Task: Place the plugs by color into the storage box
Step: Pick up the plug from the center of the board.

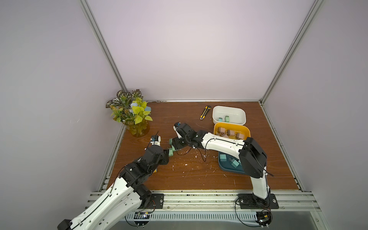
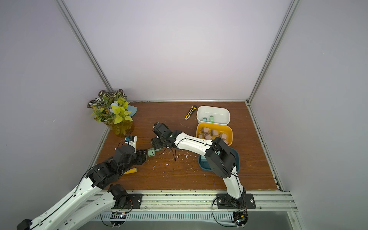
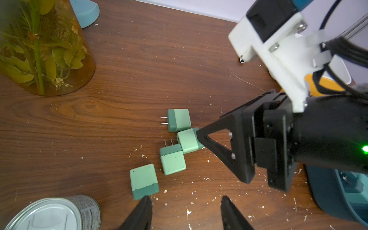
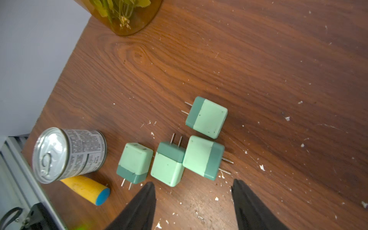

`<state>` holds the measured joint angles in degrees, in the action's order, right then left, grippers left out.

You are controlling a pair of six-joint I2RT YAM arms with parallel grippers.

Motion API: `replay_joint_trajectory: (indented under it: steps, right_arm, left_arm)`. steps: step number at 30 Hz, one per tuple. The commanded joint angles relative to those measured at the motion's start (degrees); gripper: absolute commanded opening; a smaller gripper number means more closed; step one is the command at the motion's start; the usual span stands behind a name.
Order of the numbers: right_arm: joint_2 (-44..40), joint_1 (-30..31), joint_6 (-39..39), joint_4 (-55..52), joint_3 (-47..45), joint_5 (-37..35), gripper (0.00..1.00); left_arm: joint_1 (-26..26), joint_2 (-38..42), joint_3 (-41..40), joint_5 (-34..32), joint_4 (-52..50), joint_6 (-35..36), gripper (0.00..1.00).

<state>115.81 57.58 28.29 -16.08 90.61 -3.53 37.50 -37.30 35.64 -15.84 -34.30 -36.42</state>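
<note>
I will move my right gripper down and further over the group to straddle the plug at the group's bend (image 4: 203,157). One finger will go beyond the plug's prong end, because bare wood there leaves room.
Several mint green plugs (image 4: 168,165) with darker green prong ends lie in a tight group on the wooden table (image 1: 199,179), between my two grippers. In both top views only part of the group (image 1: 170,152) (image 2: 151,152) shows. My left gripper (image 3: 185,197) is open and well above the table with bare wood in view between its fingers; in its wrist view one fingertip shows next to the prong end of the nearest plug (image 3: 144,181). My right gripper (image 4: 193,182) is open and empty just short of the group. One of its fingers (image 3: 241,143) reaches the edge of a plug (image 3: 188,141).
At the right stand a white box (image 1: 229,110) holding two plugs, a yellow tray (image 1: 247,129) with pink plugs and a dark teal tray (image 1: 221,165) with more. Nearby are a can (image 4: 67,153), a yellow handle (image 4: 85,189), a vase with a plant (image 1: 137,127) and a utility knife (image 1: 205,112).
</note>
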Motion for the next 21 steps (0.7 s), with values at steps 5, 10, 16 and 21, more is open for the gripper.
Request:
replay_joint_trajectory:
  steps: [5, 10, 16, 21]
  right_arm:
    - [2.0, 0.5, -1.2, -2.1, 2.6, -2.5, 0.7]
    - [5.2, 1.4, -1.6, -3.5, 5.4, -3.7, 0.71]
    - [10.4, 2.3, -2.2, -6.1, 10.8, -4.9, 0.71]
    - [13.0, 2.8, -1.7, -8.3, 13.4, -7.9, 0.7]
  left_arm:
    - [-0.5, -1.8, -1.8, -1.2, 4.0, 0.6, 0.57]
    - [-0.5, -2.5, -2.2, -1.2, 5.0, 0.7, 0.57]
    - [-0.5, -1.7, -2.4, -1.5, 4.9, 0.6, 0.57]
    - [-0.4, -1.2, -2.5, -1.5, 4.8, 0.5, 0.57]
